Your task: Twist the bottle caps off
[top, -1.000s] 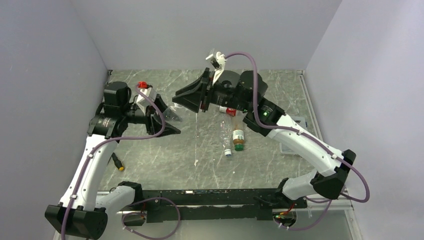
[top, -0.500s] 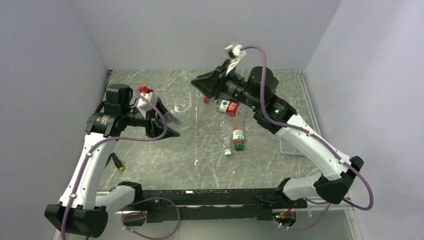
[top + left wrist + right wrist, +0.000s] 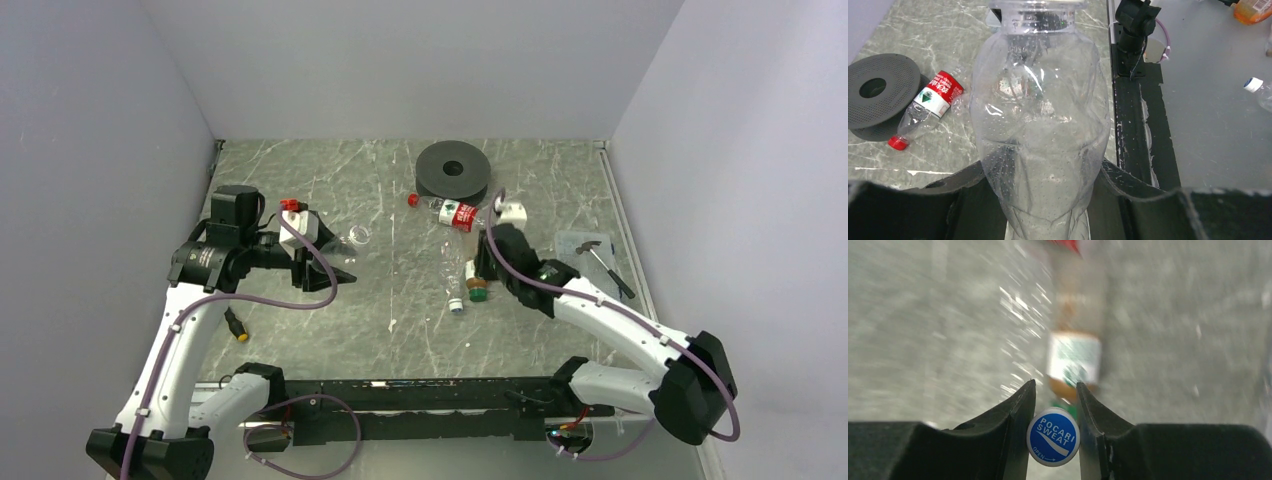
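I will next lower my right gripper and pull it back to the open spot below it, the bare tabletop beside the green cap, nearer my base.
My left gripper [image 3: 1042, 171] is shut on a plain clear bottle [image 3: 1040, 115], held off the table at the left [image 3: 352, 238]. Pinched in my right gripper [image 3: 1055, 385] is a blue Pocari Sweat cap [image 3: 1053, 437]. That gripper [image 3: 497, 258] hangs low over the bottles lying mid-table. Right under it is the amber bottle [image 3: 1074, 360] with a white-green label and green cap [image 3: 478, 294]. Beside that lies another clear bottle [image 3: 455, 280] with a blue-white cap. The red-label bottle [image 3: 450, 212] with a red cap lies further back.
A black spool [image 3: 453, 172] lies at the back. A hammer [image 3: 605, 265] rests on a clear tray [image 3: 572, 243] at the right. A yellow-black object [image 3: 236, 326] lies near the left arm. The black rail [image 3: 1138, 100] marks the near edge.
The right arm has swung away from the held bottle, down and forward to the lying bottles, with the blue cap in its fingers. The black spool now shows. The left arm sank slightly.
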Controlling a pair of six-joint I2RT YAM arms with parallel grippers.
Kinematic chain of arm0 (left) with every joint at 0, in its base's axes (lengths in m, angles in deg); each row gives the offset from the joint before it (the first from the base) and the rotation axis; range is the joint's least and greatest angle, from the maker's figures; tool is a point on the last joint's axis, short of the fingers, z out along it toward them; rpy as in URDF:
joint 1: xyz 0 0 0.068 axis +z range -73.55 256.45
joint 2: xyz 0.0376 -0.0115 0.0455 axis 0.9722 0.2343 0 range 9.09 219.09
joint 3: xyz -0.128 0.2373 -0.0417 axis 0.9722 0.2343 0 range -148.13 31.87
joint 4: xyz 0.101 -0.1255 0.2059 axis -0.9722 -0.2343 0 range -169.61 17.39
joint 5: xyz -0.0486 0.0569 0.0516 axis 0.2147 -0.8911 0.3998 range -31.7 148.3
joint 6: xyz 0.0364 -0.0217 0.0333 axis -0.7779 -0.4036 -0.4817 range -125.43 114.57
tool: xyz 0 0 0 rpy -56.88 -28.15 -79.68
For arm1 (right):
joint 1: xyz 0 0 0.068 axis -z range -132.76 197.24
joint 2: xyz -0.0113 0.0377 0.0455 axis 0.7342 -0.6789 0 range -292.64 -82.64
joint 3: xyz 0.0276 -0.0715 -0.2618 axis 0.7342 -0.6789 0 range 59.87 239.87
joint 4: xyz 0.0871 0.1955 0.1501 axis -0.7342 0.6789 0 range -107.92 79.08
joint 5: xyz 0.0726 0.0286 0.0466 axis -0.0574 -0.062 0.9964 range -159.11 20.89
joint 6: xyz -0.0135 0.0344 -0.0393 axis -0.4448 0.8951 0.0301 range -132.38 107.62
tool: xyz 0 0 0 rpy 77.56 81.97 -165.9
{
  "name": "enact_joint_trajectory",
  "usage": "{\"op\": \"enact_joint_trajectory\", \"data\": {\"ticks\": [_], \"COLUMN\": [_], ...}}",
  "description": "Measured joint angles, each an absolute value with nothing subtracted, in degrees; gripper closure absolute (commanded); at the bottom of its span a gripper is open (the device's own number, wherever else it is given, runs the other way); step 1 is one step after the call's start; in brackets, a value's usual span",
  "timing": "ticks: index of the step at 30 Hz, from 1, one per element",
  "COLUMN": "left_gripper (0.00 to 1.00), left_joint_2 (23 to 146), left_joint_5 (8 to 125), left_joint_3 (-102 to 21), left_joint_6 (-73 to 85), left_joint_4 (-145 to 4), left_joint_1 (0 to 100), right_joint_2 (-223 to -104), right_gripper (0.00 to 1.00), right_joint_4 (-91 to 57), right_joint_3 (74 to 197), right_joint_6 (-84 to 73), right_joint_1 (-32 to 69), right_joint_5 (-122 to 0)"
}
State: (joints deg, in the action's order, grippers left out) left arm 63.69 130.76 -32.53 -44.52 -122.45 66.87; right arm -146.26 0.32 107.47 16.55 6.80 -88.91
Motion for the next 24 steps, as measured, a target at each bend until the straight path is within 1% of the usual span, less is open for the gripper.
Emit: {"op": "enact_joint_trajectory", "data": {"ticks": [4,8,11,13,18,20,24], "left_gripper": [0.75,0.75,0.75,0.75,0.75,0.75,0.74], "left_joint_2": [63.69,63.67,63.65,63.65,63.67,63.65,63.67], "left_joint_5": [130.39,130.37,130.35,130.35,130.35,130.37,130.37], "left_joint_3": [-32.49,-32.03,-31.94,-31.94,-31.74,-31.74,-31.74], "left_joint_6": [-44.76,-43.76,-43.28,-43.01,-42.03,-41.79,-41.24], "left_joint_4": [-122.14,-120.70,-119.83,-119.48,-118.63,-118.30,-117.64], "left_joint_1": [66.87,66.87,66.87,66.87,66.87,66.87,66.87], "right_joint_2": [-145.88,-143.66,-143.68,-144.84,-149.53,-151.52,-154.63], "right_gripper": [0.80,0.78,0.73,0.67,0.61,0.55,0.35], "right_joint_4": [5.06,6.02,5.69,5.45,5.83,6.18,6.37], "right_joint_3": [97.63,93.37,91.49,90.18,87.64,87.95,89.30], "right_joint_6": [22.85,27.94,31.52,34.45,41.23,43.46,47.09], "right_joint_1": [6.88,6.88,6.86,6.42,2.51,1.05,-0.40], "right_joint_5": [-92.80,-94.81,-95.90,-97.04,-101.98,-103.94,-106.61]}}
